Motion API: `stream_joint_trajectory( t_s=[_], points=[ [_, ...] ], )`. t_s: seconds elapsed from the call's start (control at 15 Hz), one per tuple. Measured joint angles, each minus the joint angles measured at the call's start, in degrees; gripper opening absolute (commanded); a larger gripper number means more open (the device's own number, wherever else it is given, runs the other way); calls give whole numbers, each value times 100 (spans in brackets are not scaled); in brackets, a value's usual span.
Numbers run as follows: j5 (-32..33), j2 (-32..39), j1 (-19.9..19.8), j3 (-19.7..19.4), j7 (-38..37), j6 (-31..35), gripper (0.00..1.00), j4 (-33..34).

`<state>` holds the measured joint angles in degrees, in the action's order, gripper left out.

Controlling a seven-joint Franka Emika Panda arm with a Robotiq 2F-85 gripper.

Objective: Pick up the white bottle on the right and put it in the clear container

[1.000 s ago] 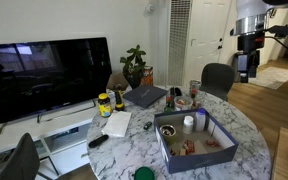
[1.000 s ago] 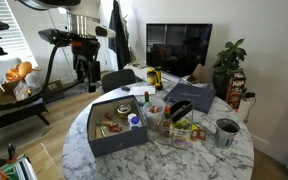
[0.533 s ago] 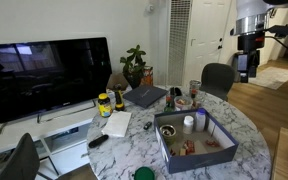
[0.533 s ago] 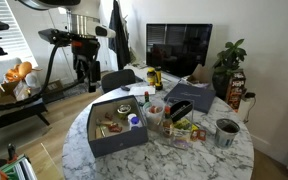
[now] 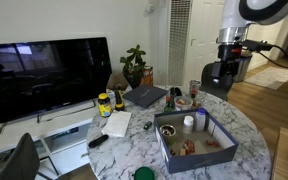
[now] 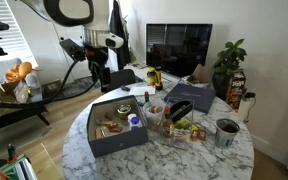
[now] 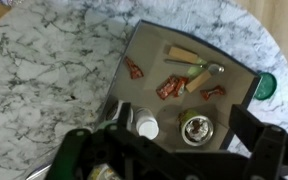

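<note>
The robot's open gripper should next move down and in over the tray onto the blue cap [image 6: 134, 120] of the slim white bottle, because the bottle stands upright, facing up.
In the wrist view a white bottle [image 7: 147, 127] stands upright in the dark tray [image 7: 149, 55], seen from above next to a small round bowl [image 7: 196, 127]. My gripper [image 7: 184, 140] is open and empty, high above the tray's near end, with the bottle between its fingers in the picture. In both exterior views the gripper [image 5: 224, 72] [image 6: 99, 76] hangs high over the table, above the tray. A slim white bottle [image 5: 200, 118] stands in the tray beside a shorter one [image 5: 188, 123]. A tall clear container [image 5: 194, 89] stands on the table behind the tray.
Snack packets [image 7: 170, 87] lie in the tray. A green lid [image 7: 265, 86] lies on the marble table [image 7: 44, 70]. A yellow-labelled jar [image 5: 104, 103], the tray's flat lid [image 5: 144, 96], a plant [image 5: 134, 65] and a TV [image 5: 44, 75] stand at the far side.
The arm has swung from high beside the table in towards the table and a little lower. Nothing on the table has moved.
</note>
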<state>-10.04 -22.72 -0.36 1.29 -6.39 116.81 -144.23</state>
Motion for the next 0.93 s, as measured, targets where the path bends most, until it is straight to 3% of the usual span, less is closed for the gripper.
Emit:
stream_joint_trajectory(
  t_s=[0.2,0.33,0.6,0.93],
  points=[
    [206,813,-101,70,-660,1170,100,6],
    [450,1378,-231,63,-1211,1496,100,54],
    [526,2216,-290,-17,-1666,1419,100,330],
    [486,2334,-285,-24,-1869,1374,100,471]
  ],
)
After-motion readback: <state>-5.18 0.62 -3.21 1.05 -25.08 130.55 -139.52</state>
